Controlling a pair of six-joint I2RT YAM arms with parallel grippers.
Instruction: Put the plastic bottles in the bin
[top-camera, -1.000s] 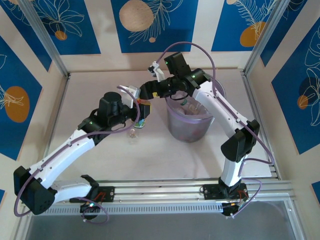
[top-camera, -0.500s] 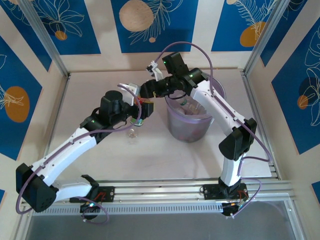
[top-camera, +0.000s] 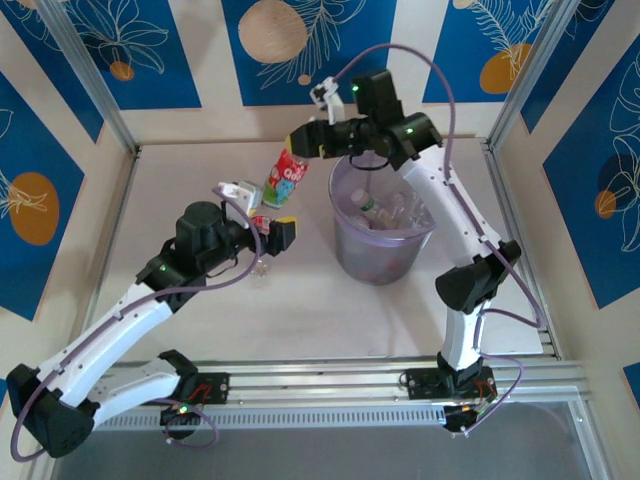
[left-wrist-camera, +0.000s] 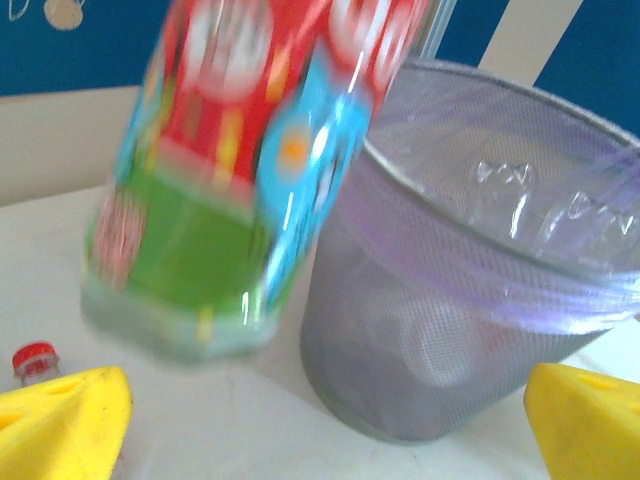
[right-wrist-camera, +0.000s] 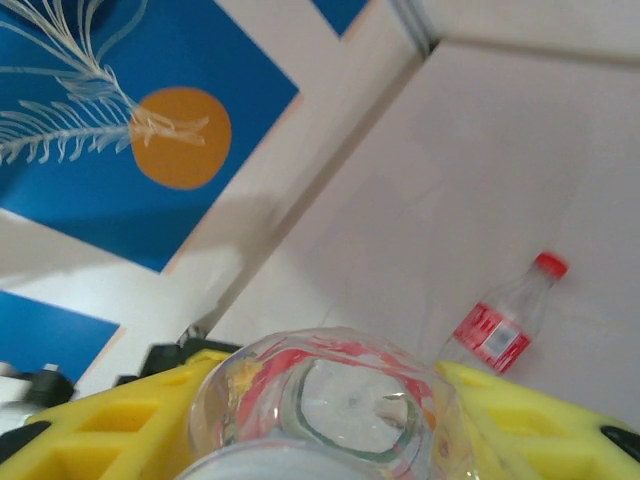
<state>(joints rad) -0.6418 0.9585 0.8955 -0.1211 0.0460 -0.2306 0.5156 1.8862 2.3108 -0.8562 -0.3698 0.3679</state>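
Observation:
My right gripper moves over the bin's opening below it next, then lowers and releases the bottle, because the bottle still hangs outside the bin's rim.
A clear plastic bottle with a red, green and blue label hangs tilted in the air left of the bin, and my right gripper is shut on its upper end. In the right wrist view that bottle sits between the yellow fingers. The left wrist view has it blurred above the table. My left gripper stands open below it, holding nothing. The pale-purple bin holds several bottles. Another bottle with a red cap and label lies on the table.
In the left wrist view the bin stands close ahead on the right. A red cap shows beside the left yellow finger. The clear bottom end of the red-capped bottle shows on the table by the left gripper. Blue patterned walls enclose the table.
The left gripper opened, let go of the labelled bottle and drew back down-left. The right gripper closed on that bottle and lifted it up and back.

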